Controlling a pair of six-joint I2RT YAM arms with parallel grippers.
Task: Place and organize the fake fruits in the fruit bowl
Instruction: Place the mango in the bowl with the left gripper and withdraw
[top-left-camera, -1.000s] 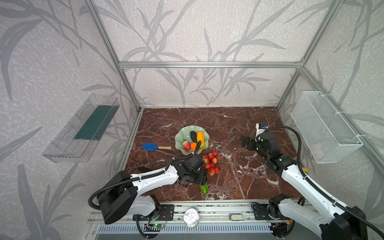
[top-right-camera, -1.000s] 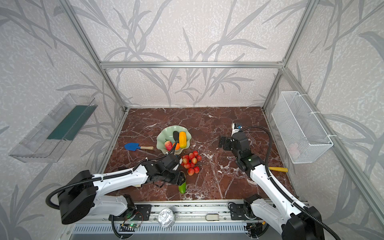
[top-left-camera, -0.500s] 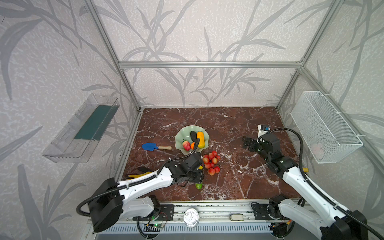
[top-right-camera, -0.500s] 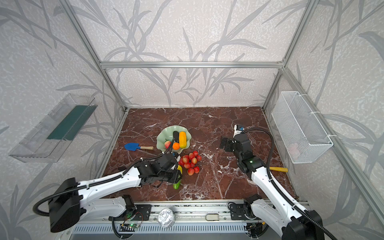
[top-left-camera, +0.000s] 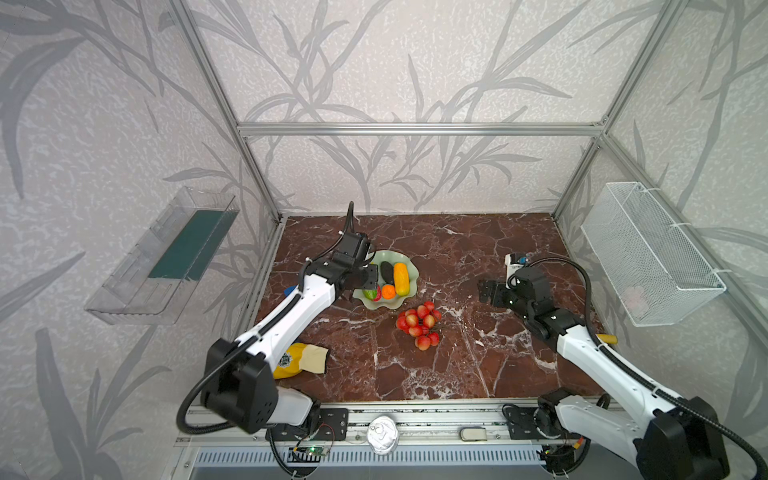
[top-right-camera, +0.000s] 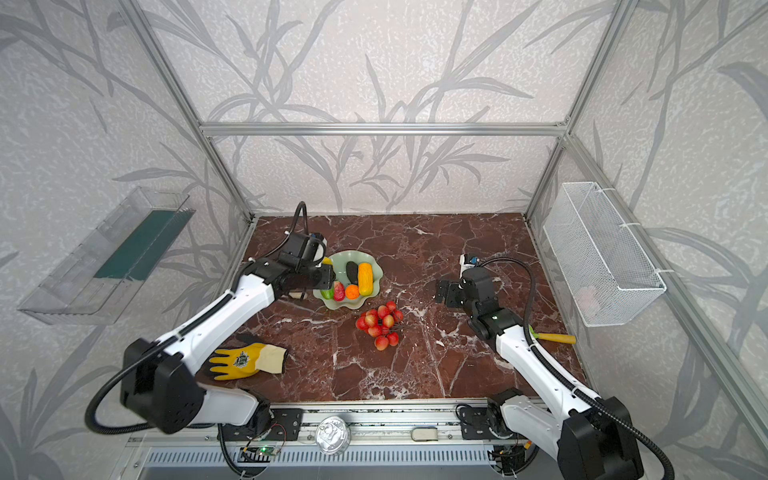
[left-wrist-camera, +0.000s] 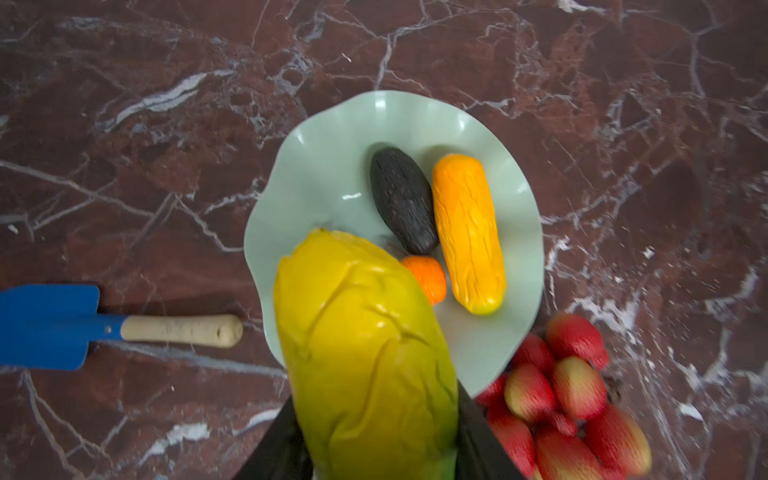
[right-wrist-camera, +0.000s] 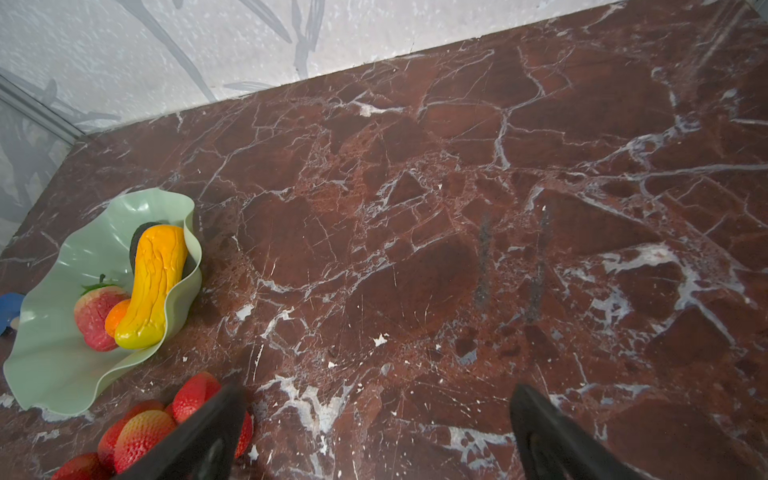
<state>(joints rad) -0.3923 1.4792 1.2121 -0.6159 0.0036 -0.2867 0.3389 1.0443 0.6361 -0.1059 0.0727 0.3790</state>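
The yellow-green fruit moves outward and down next to the bare bottom of the fruit bowl beside the avocado, where my left gripper releases it.
My left gripper (left-wrist-camera: 376, 436) is shut on the yellow-green oblong fruit (left-wrist-camera: 365, 353) and holds it over the near left edge of the mint-green fruit bowl (left-wrist-camera: 324, 166). In both top views that gripper (top-left-camera: 368, 278) (top-right-camera: 328, 278) hangs at the bowl's left rim (top-left-camera: 388, 254) (top-right-camera: 351, 306). In the bowl lie a dark avocado (left-wrist-camera: 403, 199), a yellow-orange gourd (left-wrist-camera: 469, 232), a small orange (left-wrist-camera: 426, 276) and a red strawberry (right-wrist-camera: 97, 320). The red lychee cluster (top-left-camera: 417, 324) (top-right-camera: 380, 324) lies on the marble just in front of the bowl. My right gripper (right-wrist-camera: 376, 399) (top-left-camera: 488, 293) is open and empty, to the right of the lychees.
A blue spade (left-wrist-camera: 50, 326) lies left of the bowl. A yellow and cream glove (top-right-camera: 245, 359) sits front left under the left arm. A green spade with a yellow handle (top-right-camera: 555, 337) lies by the right wall. A wire basket (top-left-camera: 648, 253) and a clear tray (top-left-camera: 166, 253) hang on the side walls.
My left gripper closed on the yellow-green fruit near the table's front edge and carried it back and up to the bowl. The right arm has barely moved.
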